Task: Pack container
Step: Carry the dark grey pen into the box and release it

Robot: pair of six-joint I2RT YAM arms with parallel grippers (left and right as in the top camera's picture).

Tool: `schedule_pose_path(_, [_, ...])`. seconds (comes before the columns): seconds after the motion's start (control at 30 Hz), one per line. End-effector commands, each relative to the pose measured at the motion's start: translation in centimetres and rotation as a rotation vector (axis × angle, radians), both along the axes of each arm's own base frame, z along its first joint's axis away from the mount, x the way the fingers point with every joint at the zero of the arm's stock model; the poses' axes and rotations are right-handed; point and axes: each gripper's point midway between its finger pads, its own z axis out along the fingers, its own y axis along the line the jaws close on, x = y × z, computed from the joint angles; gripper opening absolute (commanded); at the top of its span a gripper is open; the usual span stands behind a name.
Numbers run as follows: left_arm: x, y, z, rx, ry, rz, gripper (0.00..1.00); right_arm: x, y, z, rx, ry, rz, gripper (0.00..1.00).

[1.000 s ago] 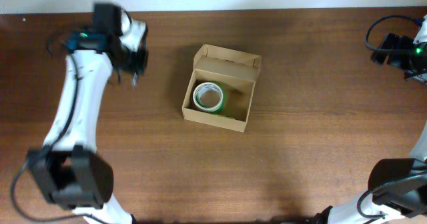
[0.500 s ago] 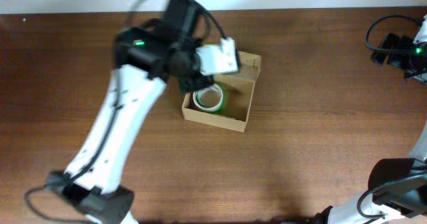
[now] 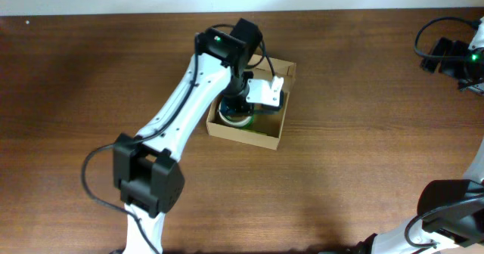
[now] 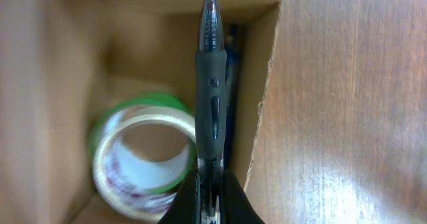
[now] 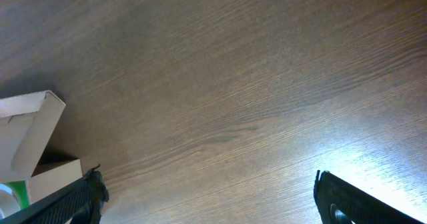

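Observation:
The dark pen (image 4: 209, 91) lines up with the gap along the container's side. The left gripper moves down into the container beside the tape roll next and releases the pen.
The tan cardboard container (image 3: 243, 131) sits open at mid-table, its flap lid standing at the far side. A roll of clear tape with a green rim (image 3: 233, 116) lies inside it, and it also shows in the left wrist view (image 4: 140, 159). My left gripper (image 3: 253, 95) hovers over the box and is shut on a dark pen (image 4: 209, 91) that points along the box's right wall (image 4: 261, 91). A blue object (image 4: 232, 57) lies inside by that wall. My right gripper (image 5: 210, 207) is open and empty over bare table at the far right.
The box's flap (image 5: 27, 127) shows at the left edge of the right wrist view. The right arm (image 3: 461, 57) and its cables sit at the table's far right edge. Brown wooden table (image 3: 363, 148) surrounds the box.
My left arm has swung from the table's far left to above the open box, carrying the pen. The right arm has not moved.

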Motion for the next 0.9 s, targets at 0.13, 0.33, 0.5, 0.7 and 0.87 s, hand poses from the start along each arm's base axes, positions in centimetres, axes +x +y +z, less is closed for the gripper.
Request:
schedule_pose_path(0.13, [-1.0,0.6,-3.4,0.06,0.107,-0.047,0.02,0.1,0.1,-0.4,0.015,0.006,-0.004,0.99])
schedule_pose_path(0.33, [-0.9,0.7,-4.6,0.069,0.128,-0.063,0.01,0.1,0.1,-0.4,0.015,0.006,-0.004,0.99])
schedule_pose_path(0.5, [-1.1,0.8,-6.2,0.089,0.167,-0.063,0.02,0.1,0.1,-0.4,0.015,0.006,-0.004,0.99])
schedule_pose_path(0.7, [-1.1,0.7,-6.1,0.092,0.167,-0.043,0.28,0.1,0.1,-0.4,0.015,0.006,-0.004,0.99])
schedule_pose_path(0.87, [-0.4,0.2,-2.6,0.051,0.092,0.041,0.62,0.1,0.1,-0.4,0.015,0.005,-0.004,0.99])
